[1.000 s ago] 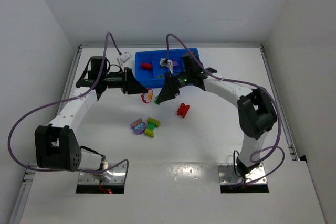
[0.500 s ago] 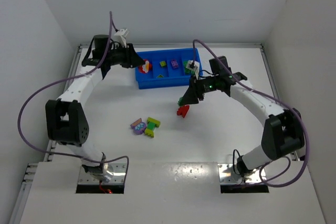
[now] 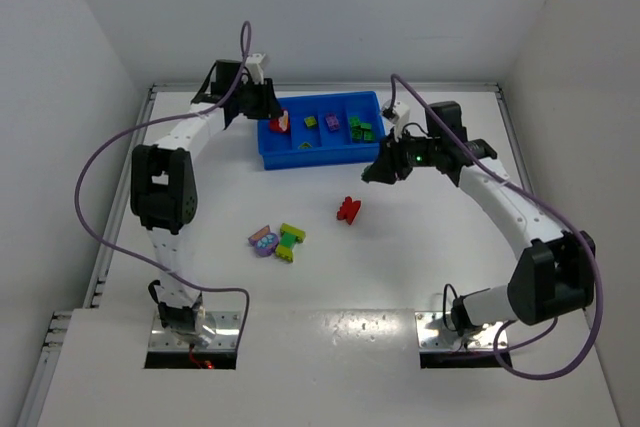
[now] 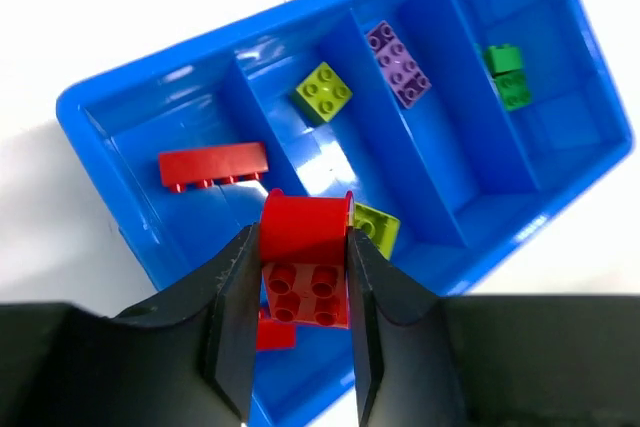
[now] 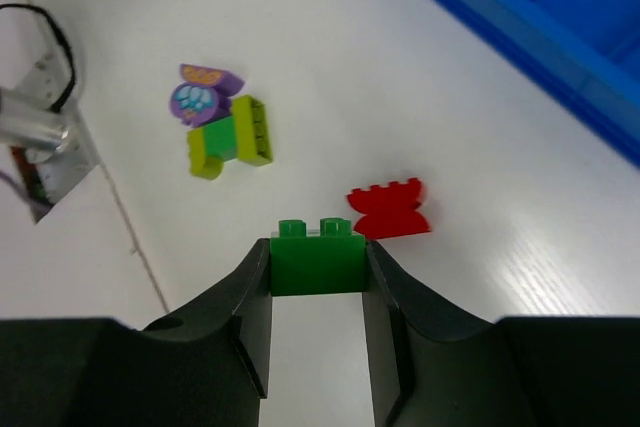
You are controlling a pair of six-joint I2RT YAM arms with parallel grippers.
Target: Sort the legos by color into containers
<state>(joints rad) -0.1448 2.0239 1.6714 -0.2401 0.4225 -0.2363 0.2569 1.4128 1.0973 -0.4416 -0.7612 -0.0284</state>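
The right gripper moves outward over the tray's front side to its section of green bricks next and opens, since it holds a green brick.
The blue tray [image 3: 320, 158] stands at the back centre. In the left wrist view its compartments [image 4: 570, 127] hold, left to right, a flat red brick [image 4: 213, 165], two yellow-green bricks [image 4: 323, 92], a purple brick [image 4: 398, 50] and green bricks [image 4: 510, 75]. My left gripper [image 3: 276, 123] [image 4: 300, 239] is shut on a red brick cluster [image 4: 305, 292] above the leftmost compartment. My right gripper [image 3: 378, 173] [image 5: 318, 247] is shut on a green brick [image 5: 317, 265], held above the table just in front of the tray's right end.
A red brick [image 3: 348, 209] [image 5: 388, 209] lies on the table in front of the tray. A purple and yellow-green cluster [image 3: 276, 240] [image 5: 220, 125] lies further left and nearer. The tray's front wall [image 5: 560, 57] crosses the top right of the right wrist view.
My left gripper has carried the red cluster back and down over the tray's left compartment. My right gripper has moved right with the green brick.
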